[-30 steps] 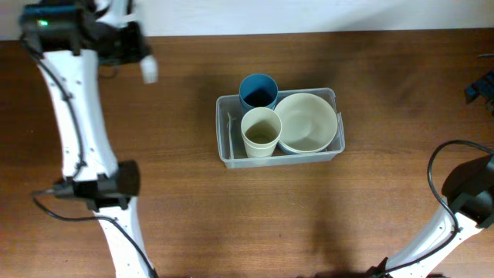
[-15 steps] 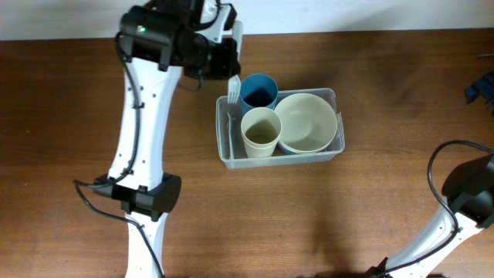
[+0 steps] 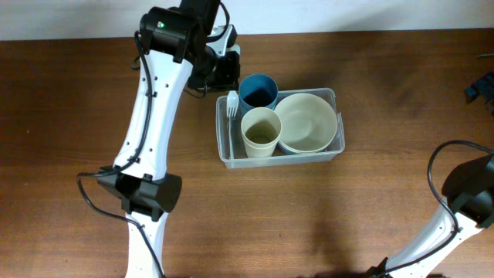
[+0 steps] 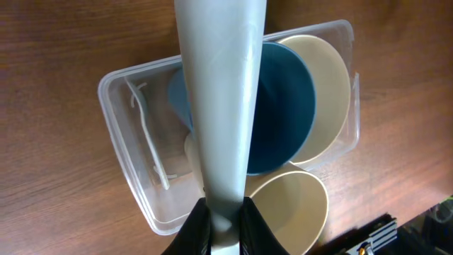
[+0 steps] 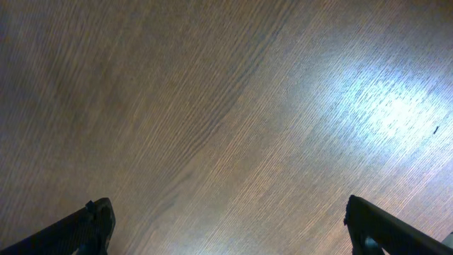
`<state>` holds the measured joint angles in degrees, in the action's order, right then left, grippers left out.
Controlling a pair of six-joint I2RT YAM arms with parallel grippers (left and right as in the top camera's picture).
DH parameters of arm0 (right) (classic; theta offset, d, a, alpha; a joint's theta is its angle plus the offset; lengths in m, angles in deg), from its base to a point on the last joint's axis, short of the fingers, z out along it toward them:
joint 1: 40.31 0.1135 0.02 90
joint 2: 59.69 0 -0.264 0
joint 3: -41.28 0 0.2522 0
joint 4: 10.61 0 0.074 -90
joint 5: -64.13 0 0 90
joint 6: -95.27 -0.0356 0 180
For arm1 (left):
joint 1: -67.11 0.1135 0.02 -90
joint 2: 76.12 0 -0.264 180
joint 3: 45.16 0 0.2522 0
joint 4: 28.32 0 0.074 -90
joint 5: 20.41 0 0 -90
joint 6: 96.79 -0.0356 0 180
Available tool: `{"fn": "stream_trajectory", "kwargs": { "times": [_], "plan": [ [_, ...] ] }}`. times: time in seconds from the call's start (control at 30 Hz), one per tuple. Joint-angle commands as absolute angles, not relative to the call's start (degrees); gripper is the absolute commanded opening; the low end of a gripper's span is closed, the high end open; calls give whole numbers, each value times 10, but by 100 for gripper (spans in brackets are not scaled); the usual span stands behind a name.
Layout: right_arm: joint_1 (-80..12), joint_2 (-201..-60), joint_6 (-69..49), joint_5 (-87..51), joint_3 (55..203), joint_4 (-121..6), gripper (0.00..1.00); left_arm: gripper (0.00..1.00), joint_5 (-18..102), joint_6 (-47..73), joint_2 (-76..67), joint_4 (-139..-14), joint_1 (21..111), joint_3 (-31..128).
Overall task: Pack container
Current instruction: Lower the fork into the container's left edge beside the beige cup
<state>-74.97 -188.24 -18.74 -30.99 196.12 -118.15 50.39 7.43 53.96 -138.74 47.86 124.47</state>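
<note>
My left gripper will next move the white fork down and back into the open narrow strip of the bin beside the blue cup (image 3: 258, 91) and cream cup.
The container (image 3: 225, 157) is a clear plastic bin at the table's middle. It holds a blue cup (image 3: 258, 91), a cream cup (image 3: 261, 131) and a cream bowl (image 3: 307, 122). My left gripper (image 3: 221, 68) hangs at its back left corner, shut on a white plastic utensil (image 3: 231, 103) that points down over the bin's left end. In the left wrist view the utensil (image 4: 223, 92) runs up from the gripper (image 4: 225, 228) across the blue cup (image 4: 287, 106). Another thin white utensil (image 4: 147, 134) lies inside the container (image 4: 134, 185). My right gripper (image 5: 230, 227) stands open over bare wood.
The right arm (image 3: 465, 194) sits at the table's lower right, far from the bin. A dark object (image 3: 482, 86) shows at the right edge. The left arm's base (image 3: 143, 194) stands left of the bin, with brown tabletop (image 3: 309, 216) around it.
The left arm has swung from the far left corner across to the container, carrying the white utensil, and its tip now sits over the bin's left end. The right arm has not moved.
</note>
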Motion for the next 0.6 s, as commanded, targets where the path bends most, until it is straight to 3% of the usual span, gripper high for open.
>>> {"fn": "stream_trajectory", "kwargs": {
  "times": [0.0, 0.57],
  "plan": [
    [-752, -1878, -189, -319, 1959, -1180, 99, 4, 514, 80, 536, -1388, 485, 1242],
    [-752, -1878, -189, -319, 1959, -1180, 99, 3, 525, 106, 535, -1388, 474, 1143]
  ]
}}
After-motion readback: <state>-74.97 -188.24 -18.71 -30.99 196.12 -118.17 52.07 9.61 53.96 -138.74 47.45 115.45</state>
